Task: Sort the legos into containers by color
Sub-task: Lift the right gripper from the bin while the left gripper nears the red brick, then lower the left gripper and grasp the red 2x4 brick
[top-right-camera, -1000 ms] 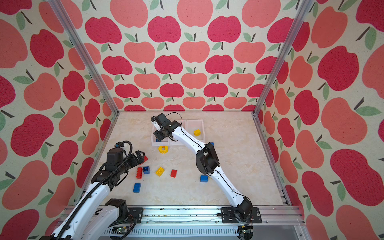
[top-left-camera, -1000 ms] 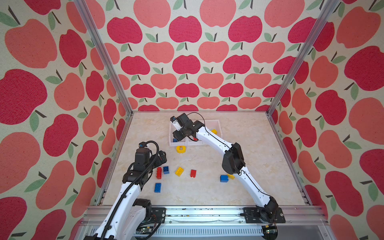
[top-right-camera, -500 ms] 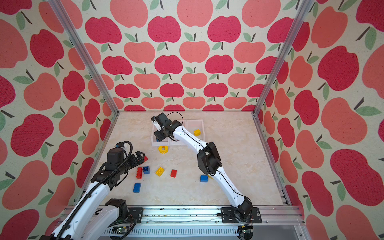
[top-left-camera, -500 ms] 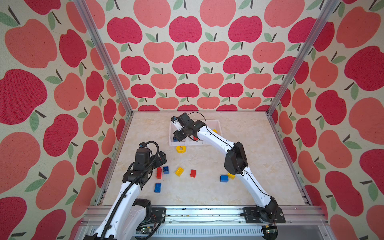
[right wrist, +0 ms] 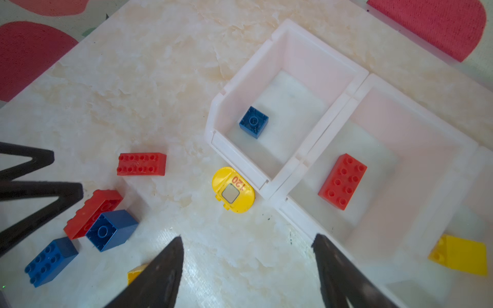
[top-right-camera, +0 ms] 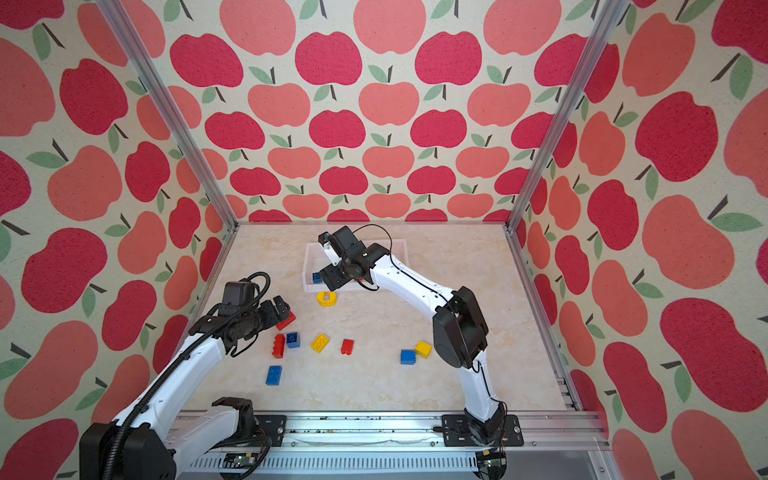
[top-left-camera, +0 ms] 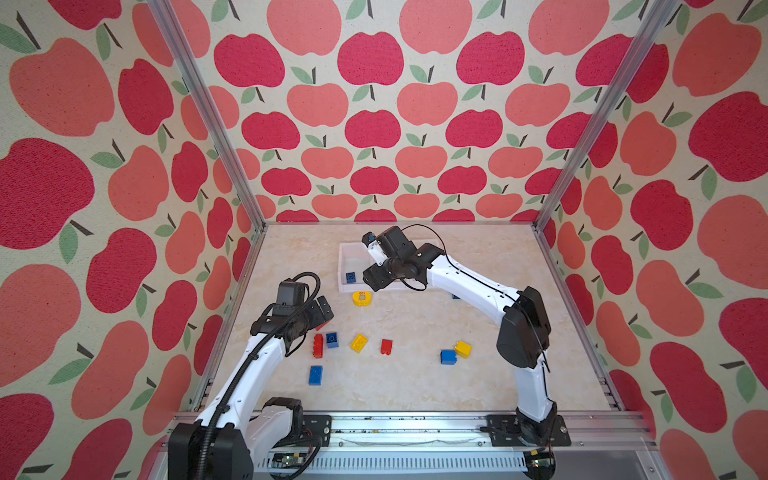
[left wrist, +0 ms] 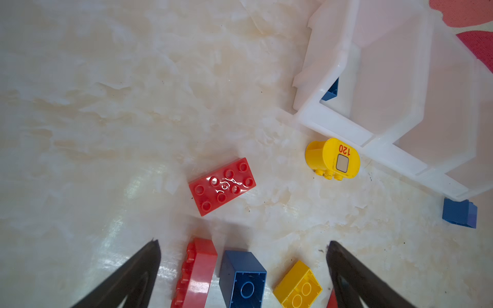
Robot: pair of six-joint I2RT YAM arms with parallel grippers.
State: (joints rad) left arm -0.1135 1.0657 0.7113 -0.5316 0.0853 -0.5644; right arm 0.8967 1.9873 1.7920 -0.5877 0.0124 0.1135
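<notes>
Next, my left gripper turns and lowers over the brick with its fingers at the brick's short ends, because the flat red lego [top-right-camera: 285, 321] [left wrist: 222, 186] lies slanted beyond the cluster.
The containers [right wrist: 324, 126] are three joined white bins at the back of the table [top-left-camera: 345, 253]. One bin holds a blue lego [right wrist: 253, 122], the middle one a red lego [right wrist: 342, 181], and the last a yellow lego [right wrist: 458, 257]. My right gripper [right wrist: 247, 240] hangs open and empty above the bins' front edge [top-left-camera: 374, 278]. My left gripper [left wrist: 243, 243] is open high above a cluster of a red lego [left wrist: 196, 272], a blue lego [left wrist: 242, 280] and a yellow lego [left wrist: 297, 286]. It touches none of them.
A flat red lego [left wrist: 222, 185] and a round yellow piece [top-left-camera: 361, 298] lie between the cluster and the bins. Loose bricks include red [top-left-camera: 386, 346], blue [top-left-camera: 448, 356], yellow [top-left-camera: 463, 349] and blue [top-left-camera: 315, 375]. Apple-patterned walls enclose three sides of the table.
The right arm's elbow has swung to the right while its gripper stayed over the containers and its jaws widened. The left arm has moved a little, its elbow coming into view at the front.
</notes>
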